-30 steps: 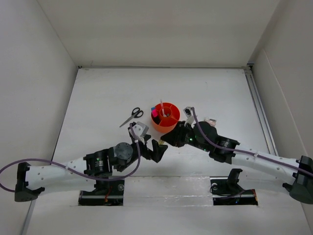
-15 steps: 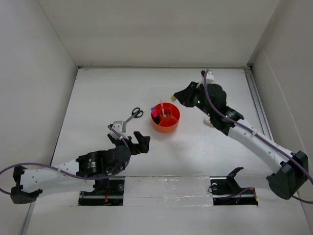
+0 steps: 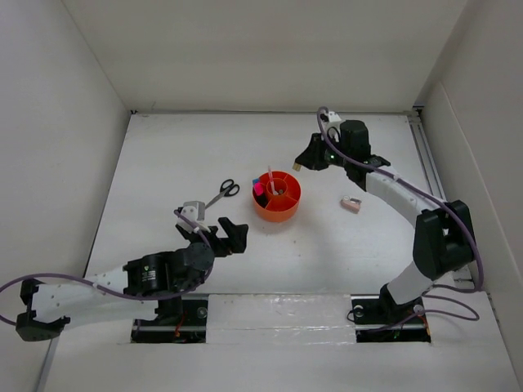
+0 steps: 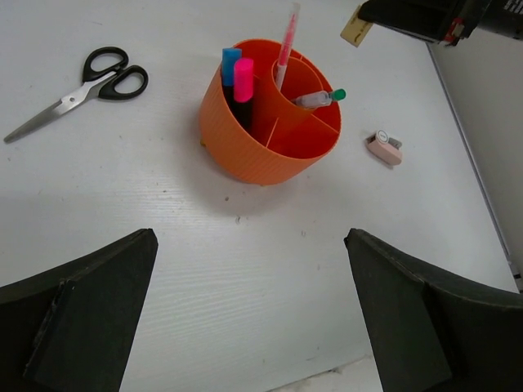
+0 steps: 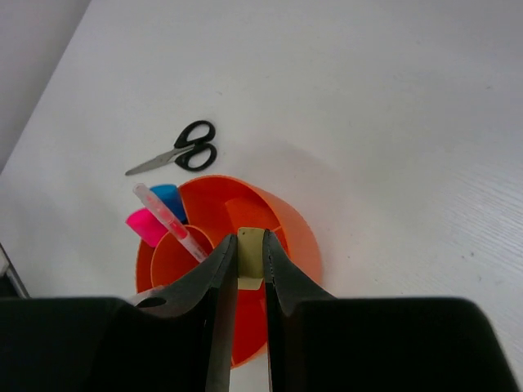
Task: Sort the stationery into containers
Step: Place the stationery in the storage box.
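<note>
I will next lower my right gripper across to the organizer's empty far section [image 5: 231, 206], which is below it and to its left in the top view, and let go of the eraser [image 5: 252, 255].
The orange organizer [image 3: 276, 197] stands mid-table, holding blue- [image 4: 230, 64] and pink-capped highlighters [image 4: 243, 77], a pink pen [image 4: 286, 41] and a green-tipped pen [image 4: 320, 99]. My right gripper [image 3: 300, 166] hovers just behind and to the right of it, shut on the tan eraser [image 5: 252, 255]; in the right wrist view the eraser hangs over the organizer's [image 5: 298, 224] compartments. The black-handled scissors [image 3: 221, 193] lie to the organizer's left, and the pinkish sharpener [image 3: 351, 204] lies to its right. My left gripper [image 3: 229, 237] is open and empty in front of the organizer [image 4: 270, 139].
White walls close in the table on the left, back and right. A metal rail [image 3: 433, 175] runs along the right edge. The right arm's links [image 3: 400, 196] arch over the table's right side, around the right of and behind the sharpener.
The right arm moved from in front of the organizer and swung to its far right side, carrying the eraser. The left gripper drew back leftward, still open.
</note>
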